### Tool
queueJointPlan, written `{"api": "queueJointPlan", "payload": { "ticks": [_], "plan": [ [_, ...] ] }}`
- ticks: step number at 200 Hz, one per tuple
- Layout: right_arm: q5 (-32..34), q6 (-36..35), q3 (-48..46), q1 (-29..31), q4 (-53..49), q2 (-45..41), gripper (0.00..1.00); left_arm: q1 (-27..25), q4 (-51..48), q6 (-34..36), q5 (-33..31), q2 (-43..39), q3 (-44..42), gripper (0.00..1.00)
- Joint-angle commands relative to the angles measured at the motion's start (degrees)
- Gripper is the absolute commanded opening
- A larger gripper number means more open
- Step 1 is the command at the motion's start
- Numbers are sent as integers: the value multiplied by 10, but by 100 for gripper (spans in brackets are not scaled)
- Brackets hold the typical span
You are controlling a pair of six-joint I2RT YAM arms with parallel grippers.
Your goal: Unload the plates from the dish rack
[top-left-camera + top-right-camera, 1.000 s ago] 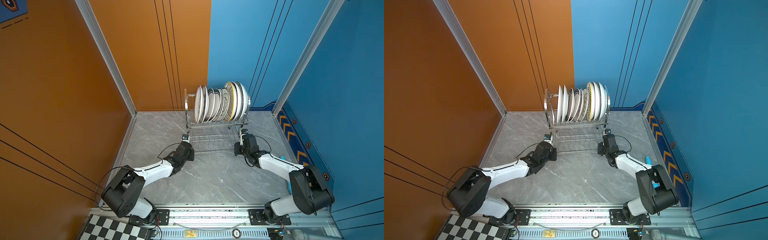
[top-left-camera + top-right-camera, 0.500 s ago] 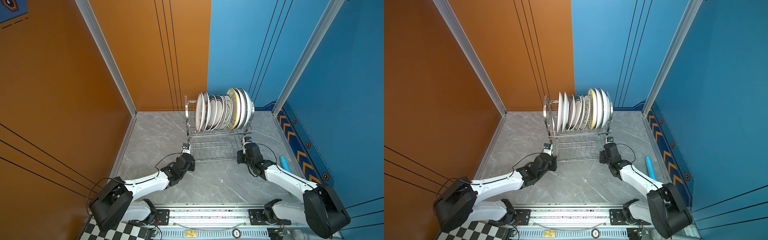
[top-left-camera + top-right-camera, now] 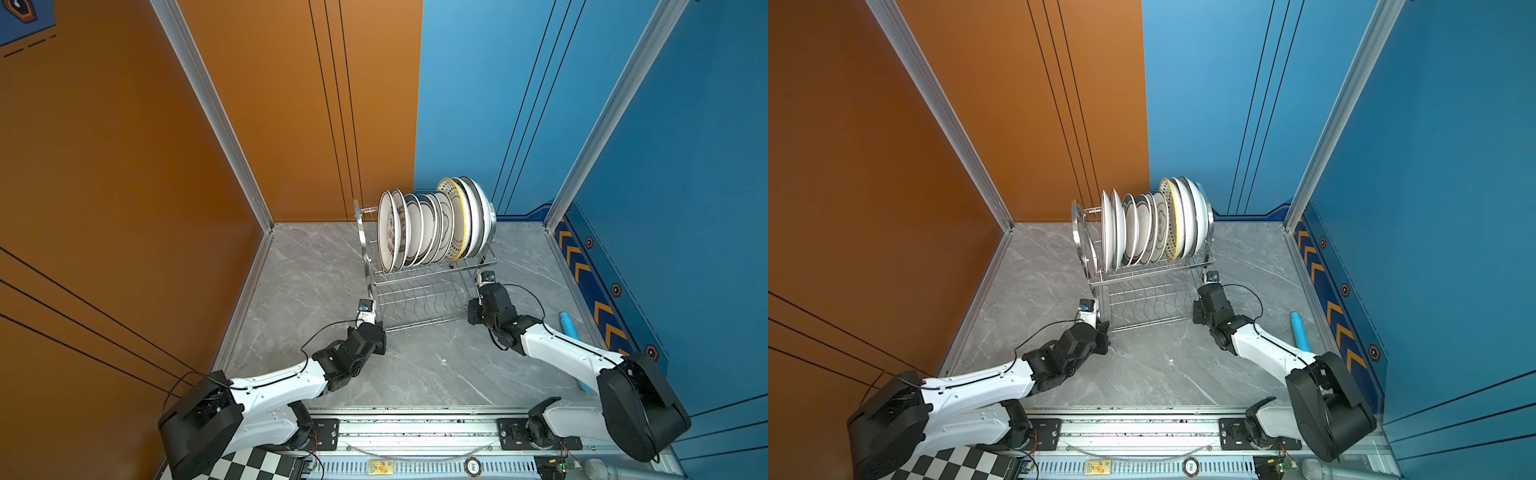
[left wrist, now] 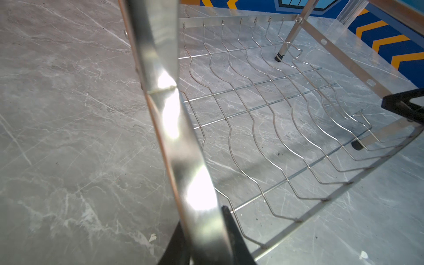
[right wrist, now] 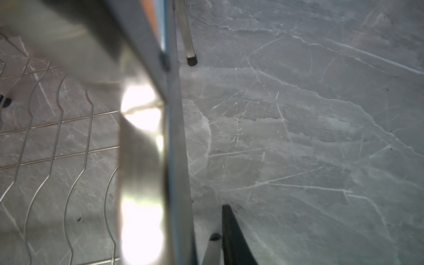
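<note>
My left gripper draws the rack's end frame sideways over the bare marble toward the orange side next and releases it, as that marble is clear.
Several white plates stand on edge in the top tier of the dish rack; its lower tier is bare wire. My left gripper is shut on the rack's left end frame near its front leg. In the left wrist view that shiny frame runs between the black fingers of the gripper. My right gripper is shut on the right end frame. In the right wrist view the gripper shows one finger against a rack leg; the other is hidden.
A light blue tube lies on the grey marble surface by the right wall. Orange wall panels close the left and the left half of the back, blue ones the right half of the back and the right. The metal rail with both arm bases runs along the front edge.
The rack with its plates has slid toward the front of the table, and both arms have drawn back with it. Both grips stay shut on the end frames.
</note>
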Motion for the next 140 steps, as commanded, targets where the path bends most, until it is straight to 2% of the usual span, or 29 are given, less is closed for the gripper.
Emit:
{"api": "queueJointPlan", "payload": {
  "ticks": [1, 46, 115, 140],
  "plan": [
    [-98, 92, 29, 20, 22, 54, 17, -22, -95, -65, 39, -10, -40, 2],
    [-106, 77, 82, 25, 14, 111, 18, -23, -111, -72, 15, -25, -47, 2],
    [-118, 66, 152, 25, 13, 179, 20, -24, -107, -82, 7, 3, -41, 3],
    [-115, 66, 164, 27, 20, 196, 20, -23, -111, -80, -6, 15, -34, 6]
  ]
}}
